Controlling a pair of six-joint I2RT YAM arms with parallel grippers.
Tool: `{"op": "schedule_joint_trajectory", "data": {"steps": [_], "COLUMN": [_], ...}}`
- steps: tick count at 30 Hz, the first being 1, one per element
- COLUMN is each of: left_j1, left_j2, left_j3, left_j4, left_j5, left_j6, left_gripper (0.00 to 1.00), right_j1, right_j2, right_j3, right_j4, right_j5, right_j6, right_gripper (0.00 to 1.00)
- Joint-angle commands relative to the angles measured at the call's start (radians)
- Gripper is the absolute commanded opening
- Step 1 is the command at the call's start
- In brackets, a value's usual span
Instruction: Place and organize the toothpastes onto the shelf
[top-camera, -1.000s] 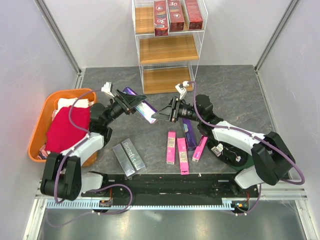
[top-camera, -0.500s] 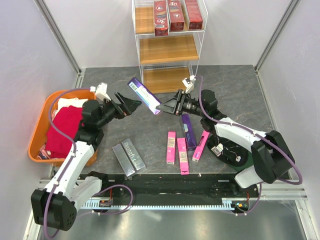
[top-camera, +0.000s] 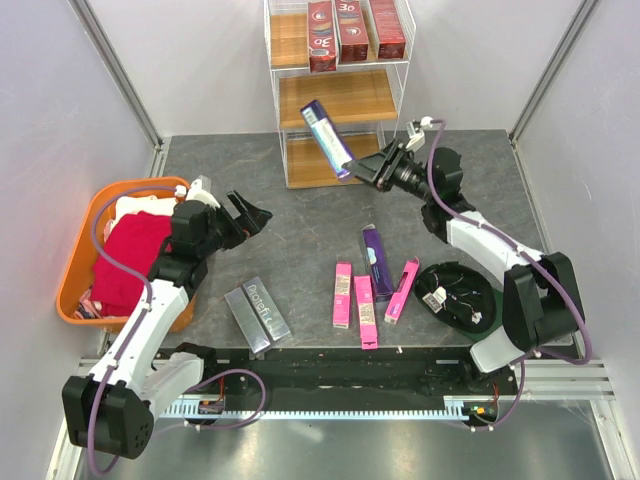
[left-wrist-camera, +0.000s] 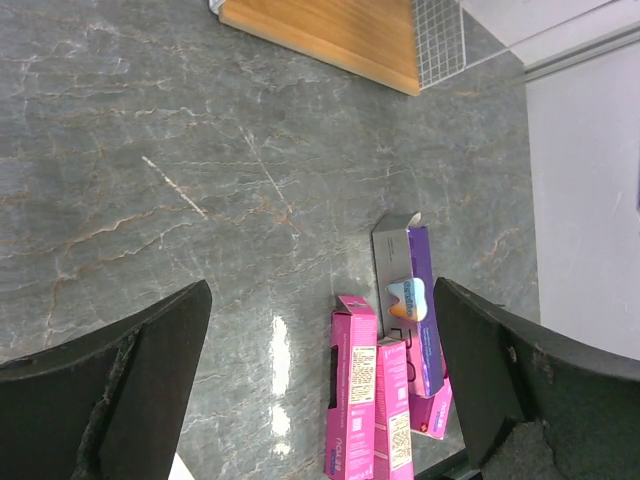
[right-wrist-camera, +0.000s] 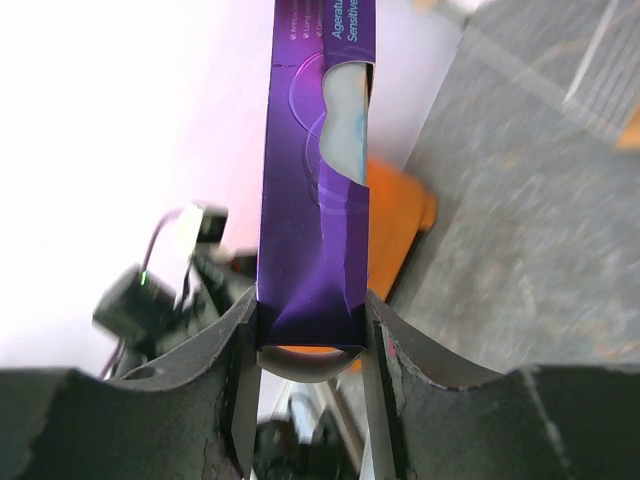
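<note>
I need to move my right gripper outward, to the right in the top view, and let go of the box by the middle level's wire side (top-camera: 379, 97), because that level is empty.
My right gripper (top-camera: 368, 166) is shut on the lower end of a purple toothpaste box (top-camera: 327, 138), which hangs tilted in the air in front of the shelf (top-camera: 340, 100), level with its middle tier. The right wrist view has the same box (right-wrist-camera: 315, 180) clamped between the fingers of the right gripper (right-wrist-camera: 310, 330). Three red toothpastes (top-camera: 350, 30) stand on the top tier. My left gripper (top-camera: 250, 215) is open and empty above the table, left of centre. Three pink boxes (top-camera: 365, 310) and another purple box (top-camera: 375, 258) lie on the table; the left wrist view shows them as the pink boxes (left-wrist-camera: 350, 390) and the purple box (left-wrist-camera: 425, 310).
Two silver-grey boxes (top-camera: 257, 312) lie side by side near the front left. An orange tub (top-camera: 75, 260) holding a red cloth (top-camera: 130, 255) stands at the left edge. A black dish (top-camera: 455, 295) sits under the right arm. White walls close in both sides.
The left gripper opened, let go of the purple box and drew back left. The right gripper carried that box up and to the right, towards the shelf.
</note>
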Motion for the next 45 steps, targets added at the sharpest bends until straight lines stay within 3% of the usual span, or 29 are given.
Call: {"op": "schedule_joint_trajectory", "data": {"steps": [1, 14, 23, 45], "left_j1": [0.002, 0.002, 0.002, 0.002], "left_j2": [0.001, -0.127, -0.11, -0.078], "left_j3": [0.032, -0.04, -0.024, -0.032], "left_j4": [0.002, -0.034, -0.046, -0.034], "left_j5": [-0.012, -0.018, -0.015, -0.007], "left_j6": [0.025, 0.023, 0.032, 0.034], "left_gripper": [1.0, 1.0, 1.0, 1.0], "right_j1": [-0.071, -0.167, -0.168, -0.185], "right_j2": [0.048, 0.285, 0.371, 0.403], "right_j3": [0.102, 0.39, 0.504, 0.527], "right_j4": [0.04, -0.046, -0.128, -0.172], "right_j5": [0.073, 0.144, 0.176, 0.246], "right_j6": [0.016, 0.06, 0.054, 0.06], "right_gripper": [0.22, 0.22, 0.22, 0.22]}}
